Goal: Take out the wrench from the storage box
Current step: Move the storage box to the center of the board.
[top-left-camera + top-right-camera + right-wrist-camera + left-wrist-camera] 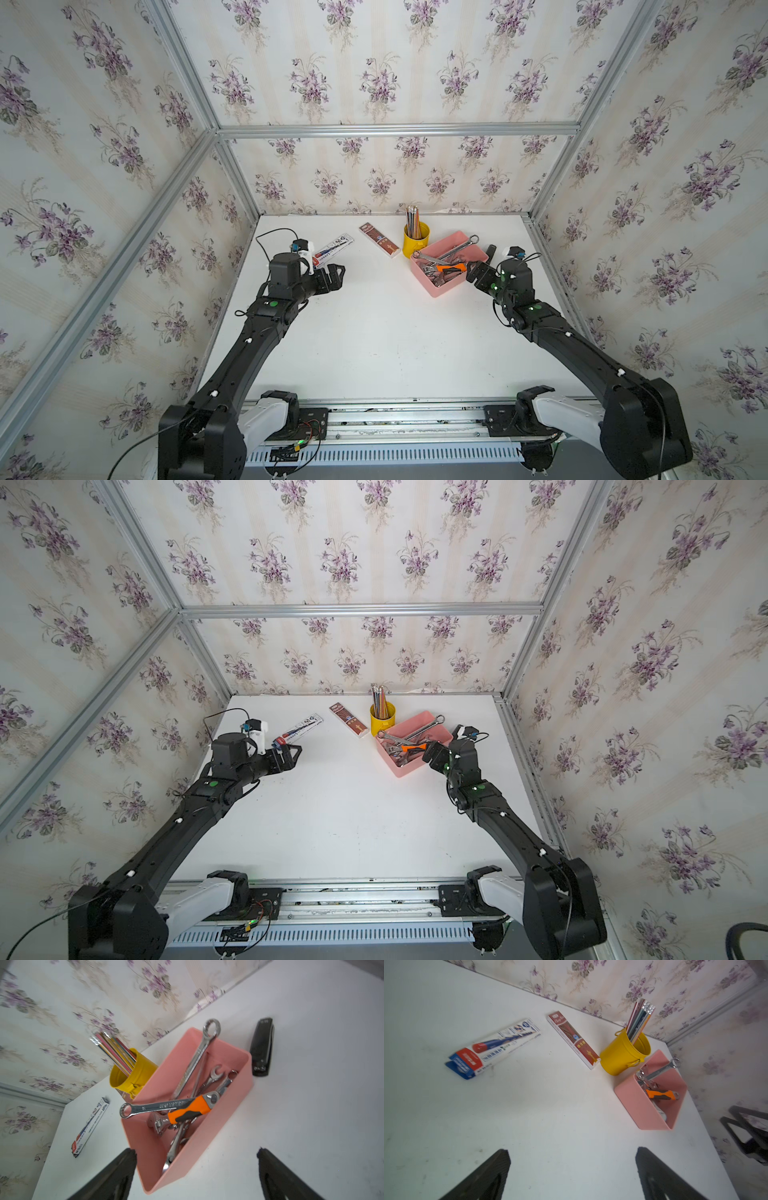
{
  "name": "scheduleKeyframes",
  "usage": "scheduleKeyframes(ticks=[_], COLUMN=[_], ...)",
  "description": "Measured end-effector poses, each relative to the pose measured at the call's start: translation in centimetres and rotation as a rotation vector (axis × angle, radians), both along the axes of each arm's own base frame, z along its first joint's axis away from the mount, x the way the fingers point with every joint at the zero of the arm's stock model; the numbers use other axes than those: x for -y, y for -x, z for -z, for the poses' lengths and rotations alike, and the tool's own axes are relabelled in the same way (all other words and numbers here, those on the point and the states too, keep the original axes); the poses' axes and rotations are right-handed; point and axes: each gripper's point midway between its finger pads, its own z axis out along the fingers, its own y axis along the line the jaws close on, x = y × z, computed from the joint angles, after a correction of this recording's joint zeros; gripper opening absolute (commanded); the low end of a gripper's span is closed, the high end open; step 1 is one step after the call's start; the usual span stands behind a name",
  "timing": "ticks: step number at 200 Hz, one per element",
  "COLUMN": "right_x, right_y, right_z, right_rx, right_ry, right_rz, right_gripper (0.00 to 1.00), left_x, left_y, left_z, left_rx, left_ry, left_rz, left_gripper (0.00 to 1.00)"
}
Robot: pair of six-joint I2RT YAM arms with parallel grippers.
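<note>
Next, my right gripper turns and goes down astride the box's long side [189, 1140] beside the orange-handled wrench, since bare table along it leaves room for the outer finger.
The pink storage box [444, 287] [404, 769] stands at the back right of the white table and holds several wrenches. A long silver wrench [462, 245] [197, 1059] leans over its far rim. Another silver wrench [145, 1108] pokes its ring end over a side wall. On top lies an orange-handled adjustable wrench [449, 269] [188, 1111] [661, 1094]. My right gripper [471, 270] [430, 748] [195, 1150] hangs open by the box's near right side, with nothing between its fingers. My left gripper [338, 274] [572, 1150] is open and empty over bare table on the left.
A yellow cup of pencils [415, 239] stands against the box's far left corner. A brown pencil box [379, 240] and a blue-and-white pen box [334, 245] lie further left. A black stapler [491, 251] [261, 1047] lies right of the pink box. Wallpapered walls close three sides.
</note>
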Motion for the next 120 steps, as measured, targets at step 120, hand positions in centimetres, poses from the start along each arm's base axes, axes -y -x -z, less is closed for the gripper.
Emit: scheduleKeyframes(ticks=[120], right_x=[-2.2], right_y=[-4.4], right_z=[5.9], right_rx=[-0.328], right_ry=[-0.080], right_rz=[0.199], right_gripper=[0.60], left_x=[10.1], left_y=[1.2], left_z=[2.2], left_rx=[-0.218], left_ry=[0.136], left_rz=[0.223], left_gripper=[0.99])
